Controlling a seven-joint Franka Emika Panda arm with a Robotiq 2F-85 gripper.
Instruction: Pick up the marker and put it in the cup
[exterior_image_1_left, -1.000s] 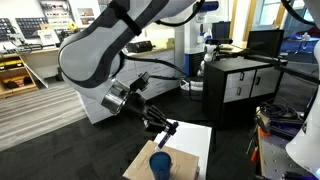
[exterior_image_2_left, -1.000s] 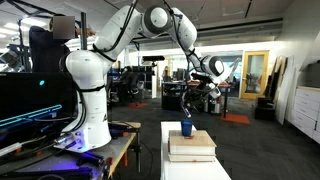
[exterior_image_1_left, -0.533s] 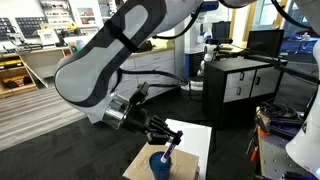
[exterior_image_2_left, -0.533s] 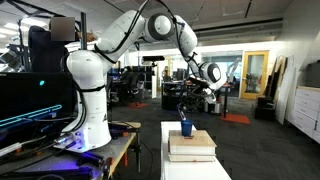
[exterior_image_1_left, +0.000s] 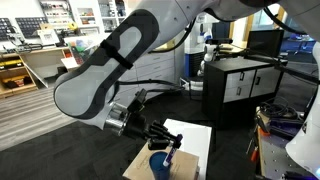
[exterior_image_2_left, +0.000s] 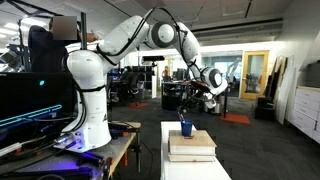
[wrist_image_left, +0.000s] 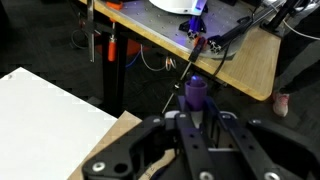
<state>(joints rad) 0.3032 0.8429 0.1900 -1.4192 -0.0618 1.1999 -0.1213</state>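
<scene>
My gripper eases down toward the blue cup's opening (exterior_image_1_left: 158, 157) next and lets go of the marker there, as the cup stands just below my gripper's fingers.
My gripper (exterior_image_1_left: 166, 140) is shut on the marker (exterior_image_1_left: 171, 151), a slim white stick with a purple end that points down at the blue cup (exterior_image_1_left: 160, 165). The cup stands on a wooden board, right under the gripper. In an exterior view the gripper (exterior_image_2_left: 190, 113) hangs just above the cup (exterior_image_2_left: 186, 128). In the wrist view the marker's purple end (wrist_image_left: 195, 92) sticks out between the black fingers of the gripper (wrist_image_left: 195, 112). The cup is hidden behind the gripper there.
A white surface (exterior_image_1_left: 196, 138) lies under the stacked wooden boards (exterior_image_2_left: 190, 148). A black cabinet (exterior_image_1_left: 240, 85) stands behind them. A wooden desk (wrist_image_left: 235, 50) with cables and a red-handled tool shows in the wrist view.
The gripper, with the marker in it, has moved down and over the cup. The arm has swung further into view.
</scene>
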